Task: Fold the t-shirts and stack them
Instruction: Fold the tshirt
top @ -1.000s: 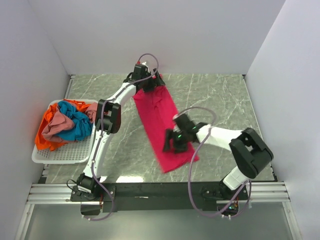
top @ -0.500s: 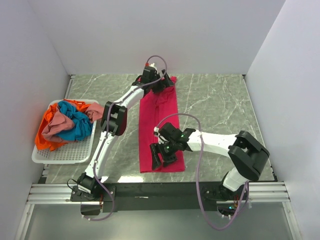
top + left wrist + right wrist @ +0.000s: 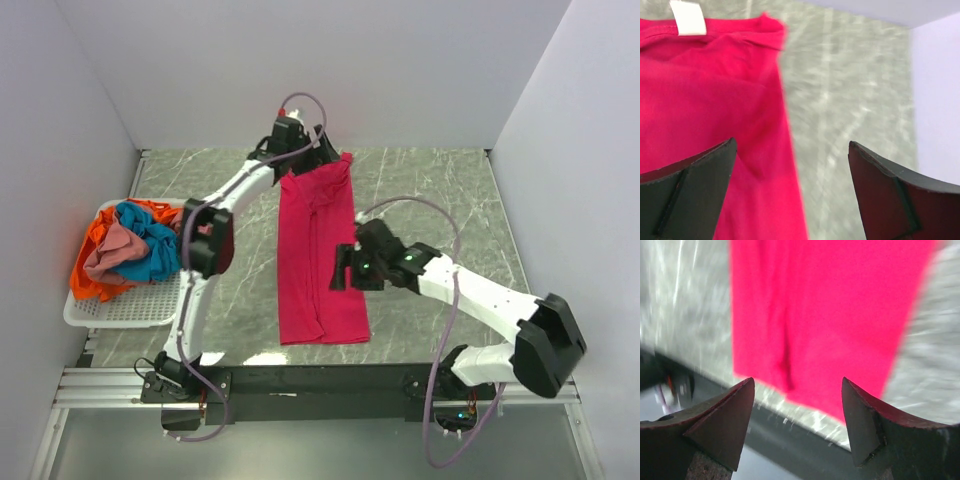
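Note:
The shirt (image 3: 705, 100) is still stretched out in a long strip, so my left gripper should move back and down next, onto the shirt's near corner on the basket side.
A bright magenta-pink t-shirt (image 3: 318, 260) lies folded into a long narrow strip down the middle of the table. My left gripper (image 3: 308, 158) hangs open over its far end, holding nothing. In the left wrist view (image 3: 790, 170) the shirt (image 3: 705, 100) with its white neck label (image 3: 687, 17) lies under the left finger. My right gripper (image 3: 343, 272) hangs open over the strip's right edge. In the right wrist view (image 3: 797, 390) the shirt's near end (image 3: 830, 315) shows between the open fingers. Orange (image 3: 85, 272), teal-blue (image 3: 152, 250) and dusty pink (image 3: 108, 252) t-shirts lie crumpled in the basket.
The white slatted basket (image 3: 120, 315) stands at the table's left edge. The dark rail along the near table edge (image 3: 805, 450) lies just past the shirt's near end. White walls close in the table on the left, the back and the right.
The magenta shirt swung from slanted to straight. My right gripper rose above the strip's right edge. My left gripper shifted a little at the far end.

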Available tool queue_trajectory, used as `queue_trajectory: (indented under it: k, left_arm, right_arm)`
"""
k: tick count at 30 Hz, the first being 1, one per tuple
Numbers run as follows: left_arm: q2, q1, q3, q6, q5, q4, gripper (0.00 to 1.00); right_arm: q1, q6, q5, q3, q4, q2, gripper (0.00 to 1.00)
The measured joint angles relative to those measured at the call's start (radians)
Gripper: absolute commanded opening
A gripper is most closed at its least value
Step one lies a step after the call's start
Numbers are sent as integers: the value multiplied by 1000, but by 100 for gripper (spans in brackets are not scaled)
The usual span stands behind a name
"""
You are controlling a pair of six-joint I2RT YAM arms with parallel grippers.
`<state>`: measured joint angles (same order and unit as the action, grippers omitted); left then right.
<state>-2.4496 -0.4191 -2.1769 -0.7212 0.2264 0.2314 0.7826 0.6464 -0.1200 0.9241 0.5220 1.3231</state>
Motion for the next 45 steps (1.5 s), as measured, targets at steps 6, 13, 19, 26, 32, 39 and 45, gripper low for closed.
queue_trajectory:
  k: [6,13,19,26,32,39,45]
  left_arm:
    - [513,-34,438,24,-83,3,99]
    - [931,-159,993,-38,-201,37,100]
    - [1153,-294,1417,-201,-210,167,99]
    - [1411,-394,1621,-375,-178,195,88]
    - [1377,-430,1680,-425,-132,177,74]
    - [1270,-450,1681,-428,-122,169,51]
    - [1226,-454,1681,-443,-116,128,18]
  right_arm:
    - [-172,6,25,-145,-26,-95,77]
    - [-179,-8,-75,-289,-59,-145,75]
    - [-179,8,-166,-408,-76,-206,73]
    - [-179,43,-240,-488,-127,-271,65]
    - [-179,56,-251,-508,-169,-267,61]
    - [-179,65,-249,-526,-200,-232,59]
    - [-179,67,-249,-526,-215,-210,49]
